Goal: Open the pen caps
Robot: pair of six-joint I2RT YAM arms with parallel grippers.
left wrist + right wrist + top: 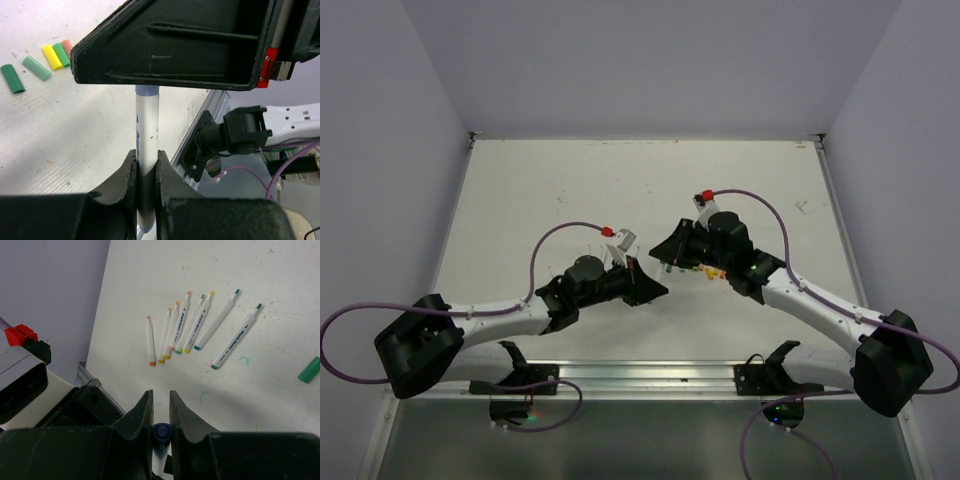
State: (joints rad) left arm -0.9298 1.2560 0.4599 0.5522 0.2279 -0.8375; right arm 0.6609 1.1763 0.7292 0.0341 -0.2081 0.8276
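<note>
The left gripper should next move down and left in the top view and release the blue-banded pen there, as uncapped pens lie on the tabletop beside the orange-ended pen.
My left gripper is shut on the white body of a pen, which stands upright between the jaws. The pen's blue-banded upper end runs up under the right gripper. My right gripper is shut on that pen's dark blue cap. In the top view the two grippers, left and right, meet nose to nose above the table's middle. Several loose caps lie on the table: dark green, light green, yellow, green and orange.
Several uncapped white pens lie in a row on the table ahead of the right gripper. A single green cap lies to their right. Small yellow and orange caps show beside the right arm. A metal rail runs along the near edge.
</note>
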